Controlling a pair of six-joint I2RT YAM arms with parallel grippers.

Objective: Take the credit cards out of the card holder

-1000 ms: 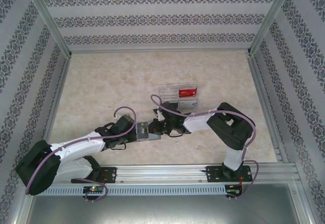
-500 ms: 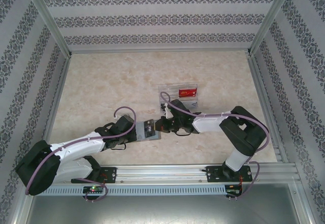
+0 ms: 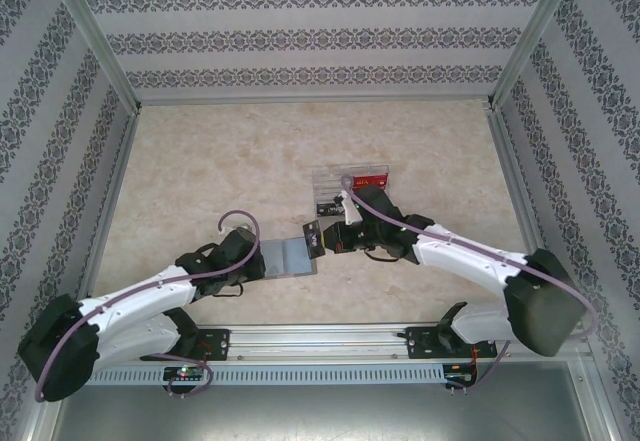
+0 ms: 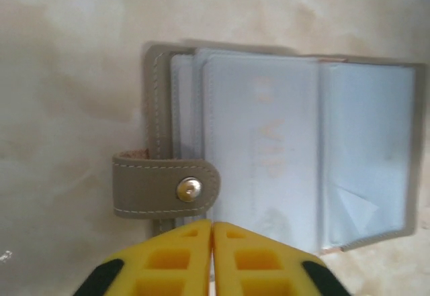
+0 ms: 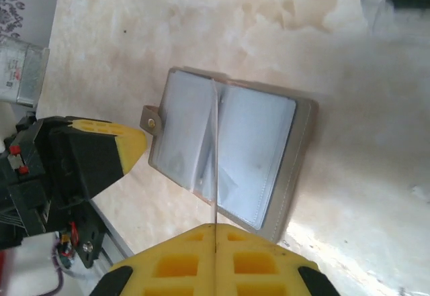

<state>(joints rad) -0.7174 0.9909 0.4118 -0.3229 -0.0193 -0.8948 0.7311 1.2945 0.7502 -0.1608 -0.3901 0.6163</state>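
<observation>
My right gripper will move outward, then down over the tray's near slot of dark cards, to let go of the thin credit card (image 3: 311, 233), because it is dark too.
The grey card holder (image 3: 288, 256) lies open on the table, pale sleeves up, with its snap tab (image 4: 164, 188) pointing left in the left wrist view. My left gripper (image 4: 212, 223) has its jaws together at the holder's near edge, beside the tab. I cannot tell whether it pinches that edge. My right gripper (image 5: 215, 227) is shut on a thin credit card (image 5: 215, 155), seen edge-on above the holder (image 5: 228, 152). From the top view this card (image 3: 311, 233) looks dark and hangs just right of the holder. A red card (image 3: 368, 180) lies in the tray.
A clear acrylic tray (image 3: 335, 177) stands behind the right gripper (image 3: 322, 236), mid-table. Its corner (image 5: 376, 7) is at the upper right of the right wrist view. Patterned walls and metal rails enclose the table. The left gripper (image 3: 257, 261) reaches in from the near left.
The right gripper has drawn the dark card out of the holder, up and to the right, as its arm folded back, elbow swinging out. The left arm has drawn back slightly.
</observation>
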